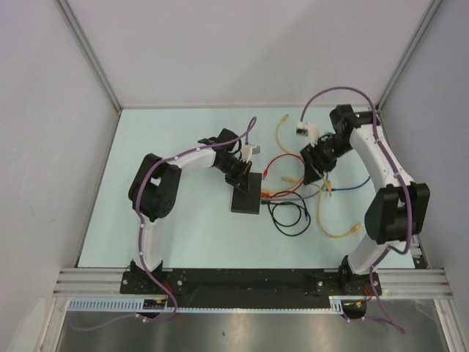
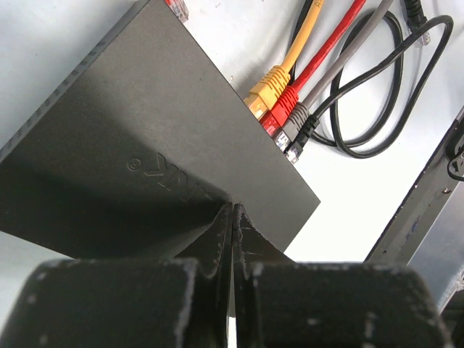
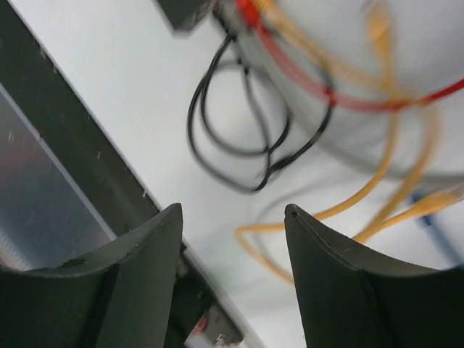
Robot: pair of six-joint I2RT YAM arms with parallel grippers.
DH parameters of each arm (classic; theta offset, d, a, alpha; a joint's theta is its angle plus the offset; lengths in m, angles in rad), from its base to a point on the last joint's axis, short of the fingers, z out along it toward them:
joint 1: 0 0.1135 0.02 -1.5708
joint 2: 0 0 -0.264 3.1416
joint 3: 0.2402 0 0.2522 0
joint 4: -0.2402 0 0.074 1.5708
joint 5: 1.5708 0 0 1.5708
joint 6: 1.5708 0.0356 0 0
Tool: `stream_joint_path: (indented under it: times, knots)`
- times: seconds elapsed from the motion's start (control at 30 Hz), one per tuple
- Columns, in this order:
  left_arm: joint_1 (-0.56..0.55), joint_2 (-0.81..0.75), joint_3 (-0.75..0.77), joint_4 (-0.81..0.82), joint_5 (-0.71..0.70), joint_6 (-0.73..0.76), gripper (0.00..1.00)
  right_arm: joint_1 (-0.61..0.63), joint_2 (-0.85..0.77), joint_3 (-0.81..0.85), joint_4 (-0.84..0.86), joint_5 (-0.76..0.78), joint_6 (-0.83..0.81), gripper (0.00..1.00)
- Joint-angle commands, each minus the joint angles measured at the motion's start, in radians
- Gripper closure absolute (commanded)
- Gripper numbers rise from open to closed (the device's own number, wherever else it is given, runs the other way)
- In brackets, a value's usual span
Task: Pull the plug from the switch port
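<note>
My right gripper draws back and lowers to the part of the yellow cable beside the black cable loop next.
The switch (image 1: 246, 195) is a flat black box lying mid-table. Its top fills the left wrist view (image 2: 145, 123). A yellow plug (image 2: 267, 85), a red plug (image 2: 285, 105), a grey plug (image 2: 296, 119) and a black plug (image 2: 301, 138) sit side by side in its ports. My left gripper (image 2: 232, 206) is shut, its tips against the switch's top near the middle. My right gripper (image 3: 232, 210) hangs open above the cables to the right of the switch (image 3: 185, 11), with nothing between its fingers (image 3: 156, 239).
A black cable loop (image 1: 287, 217) lies next to the switch. Loose yellow cables (image 1: 338, 229), a red cable (image 1: 282, 160) and a blue cable (image 1: 357, 183) sprawl under the right arm. The black front rail (image 1: 242, 279) borders the near edge, and white walls enclose the table.
</note>
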Motion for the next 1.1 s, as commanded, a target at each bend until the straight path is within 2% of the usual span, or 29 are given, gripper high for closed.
stream_joint_path:
  times: [0.0, 0.03, 0.07, 0.1, 0.27, 0.4, 0.5, 0.57, 0.6, 0.67, 0.7, 0.77, 0.8, 0.9, 0.93, 0.97, 1.07]
  knots:
    - [-0.011, 0.069, -0.005, 0.018, -0.114, 0.029, 1.00, 0.016, -0.082, -0.204, -0.154, 0.116, 0.015, 0.32]
    - [-0.011, 0.071, -0.004, 0.018, -0.113, 0.028, 1.00, 0.017, -0.094, -0.225, -0.165, 0.110, 0.018, 0.17]
    - [-0.013, 0.073, -0.002, 0.020, -0.111, 0.028, 1.00, 0.023, -0.094, -0.266, -0.165, 0.111, 0.050, 0.06]
    - [-0.014, 0.079, 0.001, 0.018, -0.107, 0.028, 1.00, 0.028, -0.090, -0.276, -0.136, 0.118, 0.081, 0.01]
    - [-0.025, 0.080, 0.021, 0.014, -0.111, 0.028, 1.00, 0.031, -0.010, -0.288, -0.030, 0.174, 0.263, 0.01]
    - [-0.025, 0.062, -0.004, 0.018, -0.117, 0.035, 1.00, 0.043, 0.035, -0.308, 0.019, 0.260, 0.302, 0.08]
    - [-0.026, 0.047, -0.025, 0.022, -0.126, 0.040, 1.00, 0.045, 0.062, -0.310, 0.019, 0.251, 0.305, 0.12]
    - [-0.026, 0.039, -0.033, 0.026, -0.133, 0.041, 1.00, 0.046, 0.078, -0.311, 0.048, 0.248, 0.317, 0.24]
    - [-0.028, 0.037, -0.036, 0.028, -0.137, 0.043, 1.00, 0.050, 0.085, -0.314, 0.058, 0.257, 0.319, 0.40]
    - [-0.031, 0.039, -0.035, 0.028, -0.139, 0.044, 1.00, 0.048, 0.101, -0.317, 0.058, 0.297, 0.317, 0.57]
    - [-0.033, 0.040, -0.030, 0.023, -0.140, 0.046, 1.00, 0.045, 0.105, -0.320, 0.049, 0.309, 0.311, 0.69]
    - [-0.034, 0.043, -0.022, 0.020, -0.140, 0.044, 1.00, 0.025, 0.089, -0.319, 0.004, 0.345, 0.255, 0.80]
    - [-0.037, 0.046, -0.018, 0.020, -0.140, 0.046, 1.00, 0.023, 0.067, -0.316, -0.023, 0.360, 0.221, 0.90]
    - [-0.040, 0.053, -0.013, 0.025, -0.142, 0.044, 1.00, 0.004, 0.033, -0.299, -0.171, 0.409, 0.059, 0.96]
    - [-0.039, 0.053, -0.013, 0.020, -0.143, 0.044, 1.00, 0.001, 0.003, -0.302, -0.195, 0.479, 0.040, 0.97]
    - [-0.040, 0.056, -0.013, 0.025, -0.143, 0.044, 1.00, -0.019, -0.017, -0.316, -0.192, 0.533, 0.017, 1.00]
    - [-0.040, 0.063, -0.013, 0.025, -0.139, 0.040, 1.00, -0.071, -0.102, -0.319, -0.192, 0.669, -0.049, 1.00]
